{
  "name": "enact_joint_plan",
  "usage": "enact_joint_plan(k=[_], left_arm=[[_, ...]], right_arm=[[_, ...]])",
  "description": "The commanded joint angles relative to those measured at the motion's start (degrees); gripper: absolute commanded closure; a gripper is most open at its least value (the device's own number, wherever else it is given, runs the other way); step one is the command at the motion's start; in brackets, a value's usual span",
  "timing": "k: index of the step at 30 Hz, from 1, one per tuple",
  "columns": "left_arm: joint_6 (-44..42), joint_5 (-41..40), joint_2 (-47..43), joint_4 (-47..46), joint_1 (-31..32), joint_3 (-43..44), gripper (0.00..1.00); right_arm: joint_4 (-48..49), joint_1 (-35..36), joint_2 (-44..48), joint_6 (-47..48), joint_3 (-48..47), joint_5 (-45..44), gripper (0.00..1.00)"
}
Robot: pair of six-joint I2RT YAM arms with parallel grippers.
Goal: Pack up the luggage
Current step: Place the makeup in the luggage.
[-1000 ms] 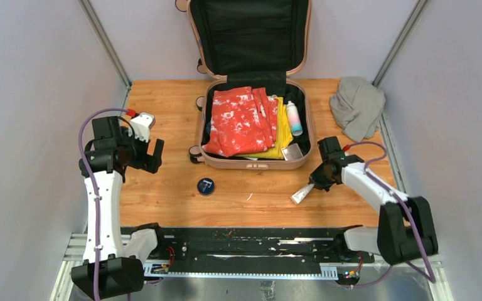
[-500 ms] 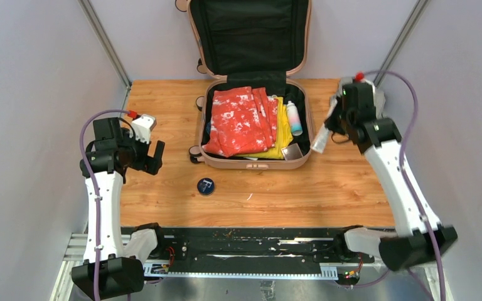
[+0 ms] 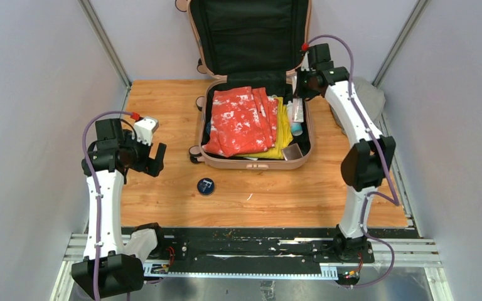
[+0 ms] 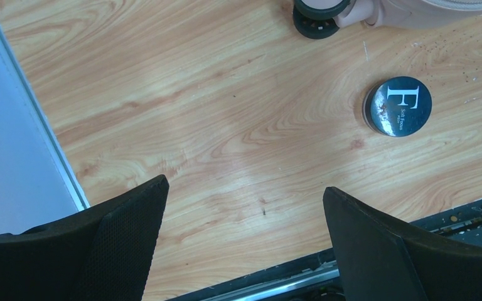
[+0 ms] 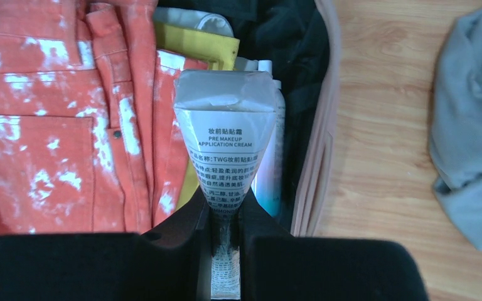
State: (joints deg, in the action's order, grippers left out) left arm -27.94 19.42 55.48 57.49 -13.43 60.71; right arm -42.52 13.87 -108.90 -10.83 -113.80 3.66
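Observation:
The yellow garment beside the bottle lies below my right gripper, to the left in the top view, so the gripper needs to lower that way and release the tube (image 3: pixel 297 111).
The luggage (image 3: pixel 254 164), a pale pink suitcase, lies open at the back of the table with its lid upright. It holds folded red-and-white clothes (image 3: pixel 241 120), a yellow garment (image 3: pixel 283 135) and a white-and-teal bottle (image 5: pixel 270 179). My right gripper (image 3: pixel 299 94) hangs over the case's right side, shut on a white cream tube (image 5: pixel 226 138). The tube (image 3: pixel 297 111) points down above the bottle. My left gripper (image 3: pixel 157 157) hovers open over the table's left side with nothing between its fingers. In the left wrist view it (image 4: pixel 245 186) is well short of a round dark tin (image 4: pixel 397 106).
The round tin (image 3: pixel 206 186) lies on the wood in front of the case. A grey cloth bundle (image 5: pixel 471 125) lies right of the suitcase rim (image 5: pixel 320 157), partly hidden behind the right arm from above. A caster wheel (image 4: pixel 317 12) sticks out at the case's near left corner.
My right arm has lifted the cream tube from the table's right front and carried it up and back, over the suitcase's right side. The left arm has stayed put.

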Motion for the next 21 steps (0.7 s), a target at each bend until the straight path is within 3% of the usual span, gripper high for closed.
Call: enact_joint_plan(k=[1,10,15,18,21], left_arm=[[-0.7,1.8,1.6,0.4,-0.2,-0.2,0.0],[-0.8,3.3,3.6,0.4,-0.2,0.8,0.0],[-0.7,3.9,5.1,0.4,-0.3,1.2,0.0],[-0.9,4.0,5.3,0.3,-0.3,1.1,0.0],[-1.0,4.0,5.4,0.3,-0.3,1.0,0.0]], right_arm=[[-3.0,1.2,-7.3,5.5,-6.0,3.4,1.0],[-5.0,2.2,-20.0,6.7,-18.0,2.1,1.0],[-4.5,2.4,-24.4,4.9,-19.0,1.4,0.96],[-4.3,2.6,-26.0,4.0,-18.8,1.8,0.88],[-3.9,3.1,-26.2,3.6,-17.6,2.4,0.73]])
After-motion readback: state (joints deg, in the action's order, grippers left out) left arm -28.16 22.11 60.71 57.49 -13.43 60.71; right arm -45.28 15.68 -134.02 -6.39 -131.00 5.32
